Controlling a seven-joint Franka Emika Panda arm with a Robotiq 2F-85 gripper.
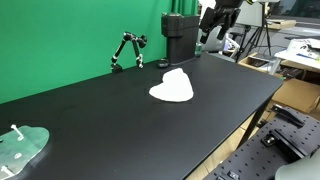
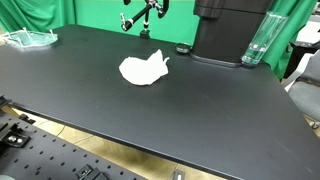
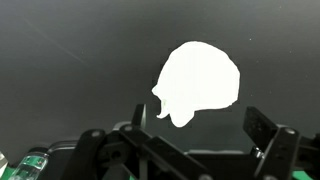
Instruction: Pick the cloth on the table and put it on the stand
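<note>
The cloth (image 1: 172,87) has a narrow, pointed corner nearest my gripper's fingers that sticks out from the rounded rest of the cloth, so I need to bring my gripper down to that corner next.
The white rumpled cloth (image 1: 172,87) lies flat near the middle of the black table (image 1: 100,120). It shows in both exterior views (image 2: 143,69) and in the wrist view (image 3: 200,80). The small black jointed stand (image 1: 127,50) is at the table's far edge by the green backdrop, also seen in an exterior view (image 2: 140,15). My gripper (image 3: 200,125) is open and empty. It hangs high above the table, with the cloth just beyond its fingertips in the wrist view. In an exterior view the gripper (image 1: 213,38) is up beside the tall black device.
A tall black boxy device (image 1: 180,38) stands at the back of the table, with a clear bottle (image 2: 258,40) beside it. A pale green translucent flat object (image 1: 22,145) with several white pegs lies at a far corner. Tripods and equipment stand beyond the table edge.
</note>
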